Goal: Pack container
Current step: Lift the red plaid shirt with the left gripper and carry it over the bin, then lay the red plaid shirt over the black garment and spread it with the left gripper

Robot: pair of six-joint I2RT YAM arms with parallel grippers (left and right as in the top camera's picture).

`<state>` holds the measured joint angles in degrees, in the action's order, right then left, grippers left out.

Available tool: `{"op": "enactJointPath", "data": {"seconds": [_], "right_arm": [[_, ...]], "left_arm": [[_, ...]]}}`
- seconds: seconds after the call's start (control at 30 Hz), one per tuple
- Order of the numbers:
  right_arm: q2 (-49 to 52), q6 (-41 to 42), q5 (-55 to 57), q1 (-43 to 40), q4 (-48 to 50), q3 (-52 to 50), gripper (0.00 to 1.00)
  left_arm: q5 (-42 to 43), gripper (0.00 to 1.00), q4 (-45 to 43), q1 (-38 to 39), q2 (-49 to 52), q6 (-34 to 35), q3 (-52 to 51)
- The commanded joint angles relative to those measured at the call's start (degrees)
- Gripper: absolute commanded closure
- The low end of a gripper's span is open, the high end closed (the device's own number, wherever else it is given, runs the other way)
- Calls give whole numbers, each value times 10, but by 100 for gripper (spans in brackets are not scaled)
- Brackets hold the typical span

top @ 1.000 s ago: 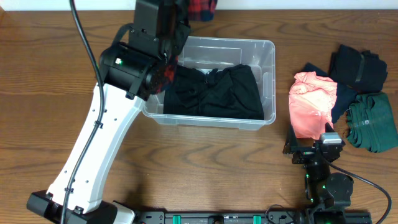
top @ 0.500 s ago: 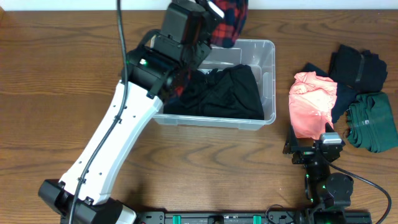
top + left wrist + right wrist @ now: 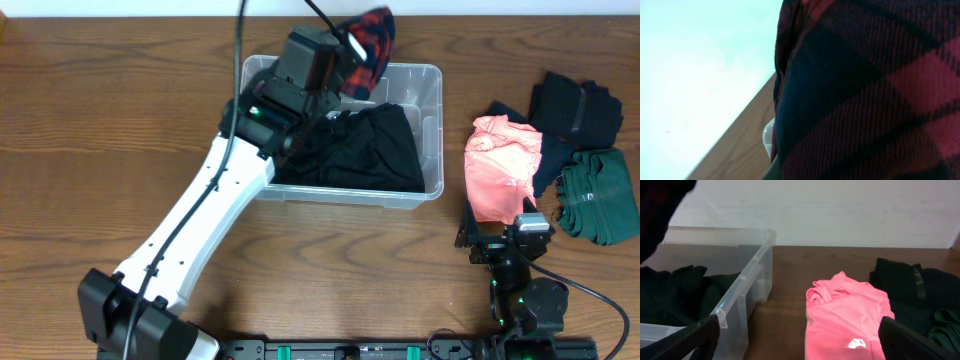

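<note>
The plaid garment sticks out past the container's far rim, so my left gripper should next move back over the black garment and then open.
The clear plastic container stands at the table's middle with a black garment lying in it. My left gripper holds a red and dark plaid garment over the container's far rim. The plaid cloth covers the right part of the left wrist view and hides the jaws. My right gripper is open and empty near the front right, facing a pink garment and the container's side wall.
A pink garment lies right of the container. A dark navy garment and a dark green one lie at the far right. A white wall runs along the table's far edge.
My left arm has swung to the right with the plaid garment, from the container's far left corner to over its far rim. The right arm has not moved.
</note>
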<state>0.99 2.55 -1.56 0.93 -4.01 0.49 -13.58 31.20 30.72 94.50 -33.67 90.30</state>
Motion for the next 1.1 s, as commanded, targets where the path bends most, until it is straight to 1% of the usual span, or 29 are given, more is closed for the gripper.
{"op": "enactJointPath", "data": {"seconds": [0.0,0.2,0.23,0.27,0.33,0.37,0.43,0.5,0.57,0.67,0.77,0.8,0.87,0.93,1.03,1.07], "right_arm": [[-2,6,0,4,-1,-2,1],[-2,6,0,4,-1,-2,1],[-2,6,0,4,-1,-2,1],[-2,6,0,4,-1,-2,1],[-2,6,0,4,-1,-2,1],[-2,6,0,4,-1,-2,1],[-2,6,0,4,-1,-2,1],[-2,6,0,4,-1,-2,1],[-2,6,0,4,-1,-2,1],[-2,6,0,4,-1,-2,1],[-2,6,0,4,-1,-2,1],[-2,6,0,4,-1,-2,1],[-2,6,0,4,-1,-2,1],[-2,6,0,4,-1,-2,1],[-2,6,0,4,-1,-2,1],[-2,6,0,4,-1,-2,1]], "left_arm": [[-12,94,-19,16,-3,-78,-13],[-12,94,-28,42,-2,-87,-35],[-12,93,-28,45,-2,-87,-35],[-12,85,-27,47,-2,-85,-35],[-12,63,-27,52,-2,-85,-35],[-13,60,-28,54,-3,-85,-35],[-13,50,-31,60,-4,-83,-35],[-15,43,-35,63,-7,-75,-34],[-37,41,-48,64,-10,-47,-34],[-80,41,-68,63,-13,9,-29],[-83,41,-71,63,-15,51,-19],[-81,44,-71,63,-15,66,-18],[-67,62,-63,63,-14,105,-18],[-26,75,-32,63,-12,136,-18],[41,86,19,63,-6,180,-18],[59,88,31,63,-4,189,-18]]}}
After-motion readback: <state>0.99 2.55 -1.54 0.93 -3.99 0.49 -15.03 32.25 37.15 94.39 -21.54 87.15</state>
